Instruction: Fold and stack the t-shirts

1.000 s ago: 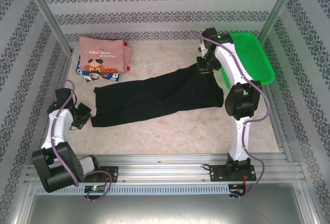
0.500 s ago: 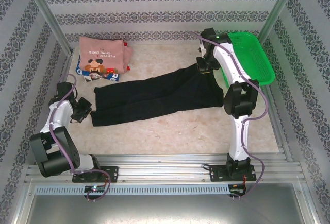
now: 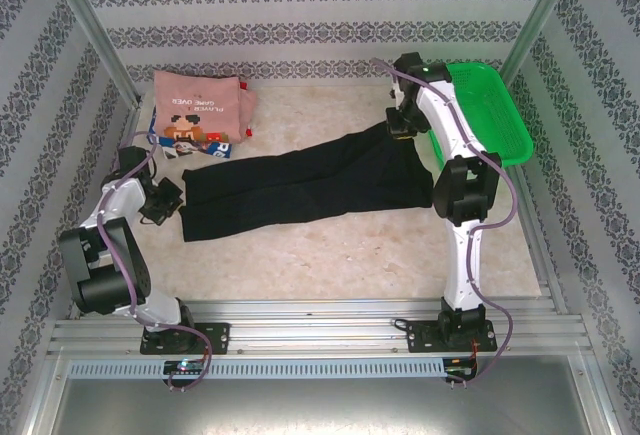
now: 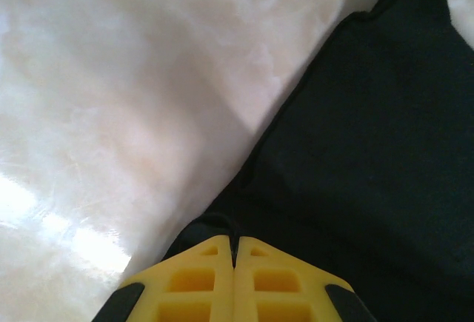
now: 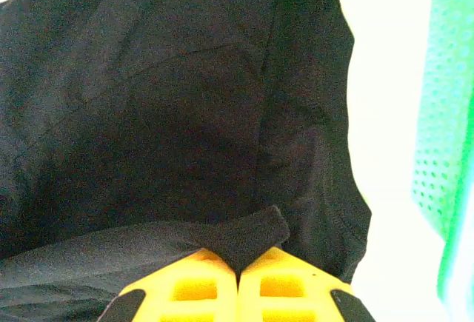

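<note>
My right gripper will next need to lower the far corner of the t-shirt a little, and then it should let go of it beside the green basket.
A large black t-shirt (image 3: 305, 183) lies stretched across the middle of the table. My left gripper (image 3: 172, 198) is shut on its left edge; in the left wrist view the yellow fingers (image 4: 200, 281) pinch a fold of the black t-shirt (image 4: 355, 152). My right gripper (image 3: 398, 127) is shut on the shirt's far right corner, held a little off the table; the right wrist view has black t-shirt (image 5: 170, 115) cloth clamped between the yellow fingertips (image 5: 285, 281). A folded dusty-pink t-shirt (image 3: 200, 113) with a pixel figure rests on a blue-and-white one (image 3: 218, 150) at the back left.
A green mesh basket (image 3: 487, 110) stands at the back right, close beside the right arm, and its green basket (image 5: 444, 129) wall runs down the right wrist view. Patterned walls and metal posts enclose the table. Bare marble table (image 3: 330, 250) lies in front of the black shirt.
My left gripper has moved away from the near edge toward the back, carrying the shirt's left edge with it. The right gripper has shifted slightly toward the back.
</note>
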`<state>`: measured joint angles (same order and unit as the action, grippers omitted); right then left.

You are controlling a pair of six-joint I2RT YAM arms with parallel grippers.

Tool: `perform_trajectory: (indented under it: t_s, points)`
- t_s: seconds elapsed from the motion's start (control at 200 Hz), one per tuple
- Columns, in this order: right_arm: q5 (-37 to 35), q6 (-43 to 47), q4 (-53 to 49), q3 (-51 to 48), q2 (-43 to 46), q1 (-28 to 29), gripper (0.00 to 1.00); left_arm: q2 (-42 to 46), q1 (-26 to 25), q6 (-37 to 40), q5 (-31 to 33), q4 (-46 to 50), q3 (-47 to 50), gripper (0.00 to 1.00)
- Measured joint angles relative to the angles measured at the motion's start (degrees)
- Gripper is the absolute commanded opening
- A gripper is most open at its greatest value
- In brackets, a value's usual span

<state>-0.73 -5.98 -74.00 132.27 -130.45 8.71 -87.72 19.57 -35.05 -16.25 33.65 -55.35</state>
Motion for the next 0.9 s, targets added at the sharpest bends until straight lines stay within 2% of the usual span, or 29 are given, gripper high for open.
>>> perform_trajectory:
  t_s: [0.525, 0.64, 0.719, 0.784, 0.804, 0.904]
  points:
    - [0.0, 0.0, -0.2, 2.1, -4.2, 0.0, 0.0, -7.6, -0.8, 1.9, 0.8, -1.8, -5.0, 0.0]
    - [0.1, 0.0, -0.2, 2.6, -4.7, 0.0, 0.0, -10.2, -1.6, 2.1, 0.1, -2.9, -7.5, 0.16]
    - [0.1, 0.0, 0.0, 3.1, -5.4, 0.0, 0.01, -11.3, -1.9, 2.4, -0.3, -3.6, -8.2, 0.41]
    - [0.1, -0.2, 0.1, 3.7, -6.0, 0.1, 0.04, -11.3, -1.9, 2.2, -0.5, -3.7, -8.2, 0.55]
    - [0.2, -0.3, 0.1, 3.9, -6.4, 0.1, 0.04, -11.2, -1.9, 1.8, -0.5, -3.7, -8.2, 0.63]
    - [1.4, -2.0, 1.2, 5.2, -7.8, 0.0, 0.11, -8.5, -1.9, 1.8, 0.0, -2.7, -8.0, 0.71]
